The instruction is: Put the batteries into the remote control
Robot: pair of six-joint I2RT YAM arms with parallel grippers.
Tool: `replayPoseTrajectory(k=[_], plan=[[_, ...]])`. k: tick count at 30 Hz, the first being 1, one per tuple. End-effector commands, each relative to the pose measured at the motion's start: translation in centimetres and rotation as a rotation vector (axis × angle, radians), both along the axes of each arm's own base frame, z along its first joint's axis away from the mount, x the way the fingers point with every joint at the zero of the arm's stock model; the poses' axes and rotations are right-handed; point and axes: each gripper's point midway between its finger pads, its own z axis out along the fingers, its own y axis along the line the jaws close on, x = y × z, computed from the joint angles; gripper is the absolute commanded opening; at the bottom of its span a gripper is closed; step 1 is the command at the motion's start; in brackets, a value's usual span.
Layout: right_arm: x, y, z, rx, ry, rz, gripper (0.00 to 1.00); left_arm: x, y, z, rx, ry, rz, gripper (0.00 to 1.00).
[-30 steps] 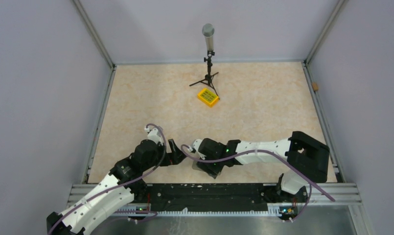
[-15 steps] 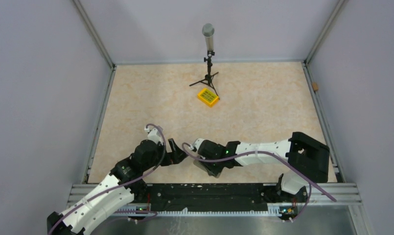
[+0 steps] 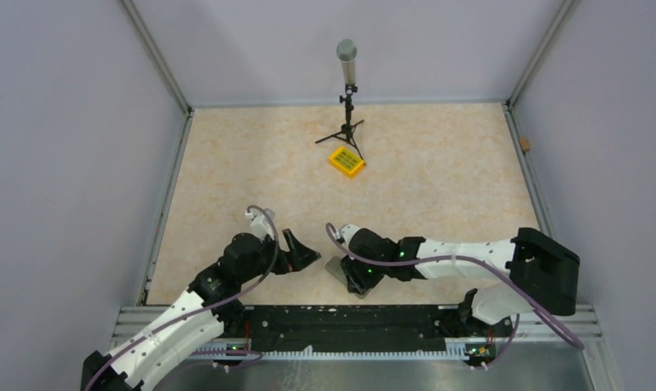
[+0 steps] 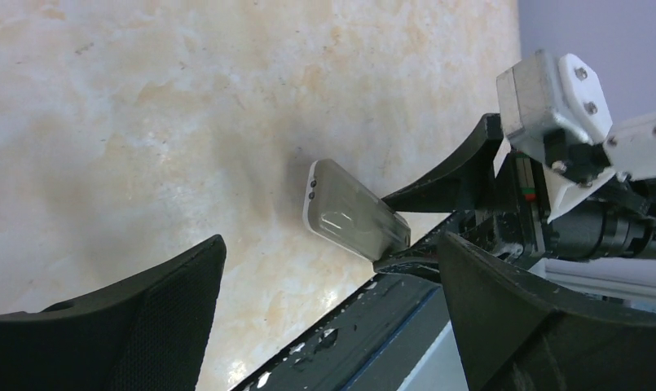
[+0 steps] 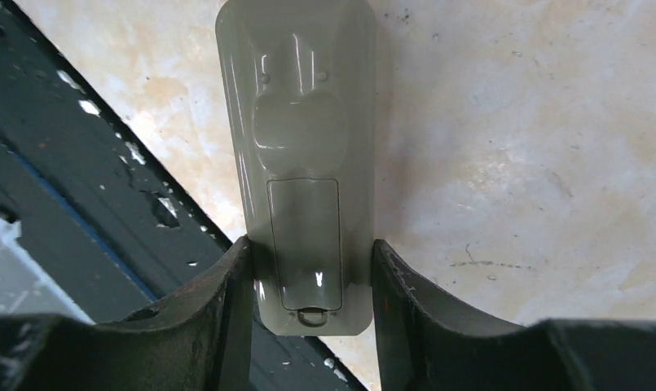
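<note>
My left gripper tilts upward toward the right gripper next, then closes on the long sides of the remote control's loose end (image 3: 336, 267) (image 4: 334, 202), as its end with the cover is taken.
The remote control (image 5: 300, 122) lies back up near the table's front edge, with its battery cover closed. My right gripper (image 5: 312, 269) is shut on its cover end, one finger pressed against each long side. From above, the remote control (image 3: 337, 267) pokes out to the left of the right gripper (image 3: 354, 278). My left gripper (image 3: 305, 252) stands wide open just left of it, holding nothing. The left wrist view shows the remote control (image 4: 353, 218) beyond the left gripper (image 4: 331, 273), its far end between the right arm's fingers. The batteries are out of view.
A yellow square box with green keys (image 3: 346, 162) sits at the back centre beside a microphone on a small tripod (image 3: 348, 90). A black rail (image 3: 349, 324) runs along the front edge right under the remote's near end. Metal frame rails line both sides.
The right arm has drawn back to the right, taking the remote slightly right with it. Its jaws have closed in on the remote. The left gripper has shifted a little to the right, still open.
</note>
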Motion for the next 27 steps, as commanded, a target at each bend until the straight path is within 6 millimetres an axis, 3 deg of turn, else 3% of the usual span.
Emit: replayPoseTrajectory(k=[1,10,17,22,27], plan=[[1.0,1.9,3.9,0.224,0.025,-0.058,0.00,0.4,-1.8,2.8,-0.143,-0.074,-0.067,0.99],[0.8,3.0,10.0,0.544,0.097,-0.045,0.00,-0.3,-3.6,7.0,-0.373,-0.170,-0.197,0.99],[-0.1,4.3,16.5,0.803,0.113,-0.009,0.00,-1.2,-4.4,9.6,-0.475,-0.222,-0.281,0.99],[-0.4,4.6,18.5,0.888,0.126,0.000,0.00,-2.1,-4.5,12.4,-0.557,-0.284,-0.333,0.99],[-0.5,5.3,20.0,0.974,0.151,0.003,0.00,-2.6,-4.3,13.9,-0.589,-0.328,-0.349,0.99]])
